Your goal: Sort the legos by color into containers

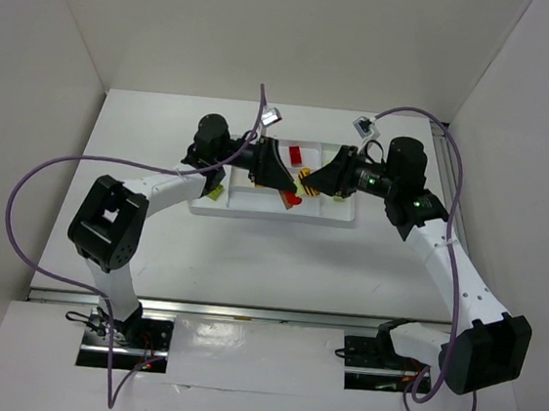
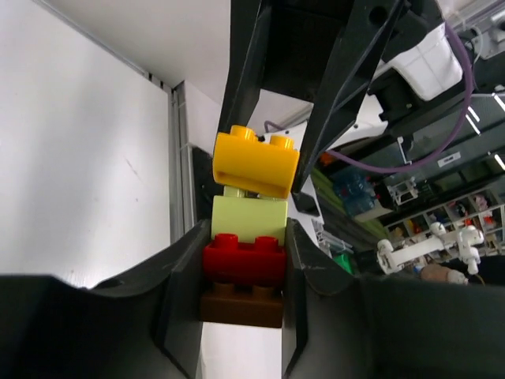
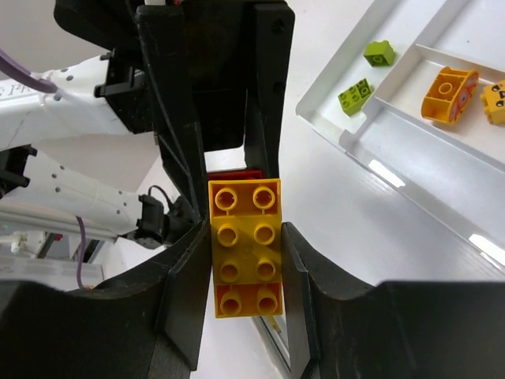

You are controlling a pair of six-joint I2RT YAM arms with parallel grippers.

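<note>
My right gripper moves away from the stack next, tips downward and comes down over the orange pieces' section (image 3: 480, 130) to release, since the yellow brick (image 3: 245, 237) matches those pieces.
A stack of legos hangs above the white tray (image 1: 254, 210), held from both sides. My left gripper (image 2: 245, 254) is shut on the stack's red brick (image 2: 245, 264). A brown brick (image 2: 241, 306) sits under the red one, and a lime brick (image 2: 248, 219) and a yellow brick (image 2: 256, 162) sit beyond it. My right gripper (image 3: 245, 260) is shut on the yellow brick (image 3: 245, 237), with red (image 3: 233, 174) just showing behind it. In the top view the left gripper (image 1: 284, 189) and the right gripper (image 1: 308, 183) meet nose to nose over the tray's middle.
Two lime legos (image 3: 379, 52) (image 3: 355, 95) lie in one tray compartment, and orange pieces (image 3: 448, 95) lie in the compartment beside it. A red lego (image 1: 297, 155) lies at the tray's far side. White walls stand on three sides of the table.
</note>
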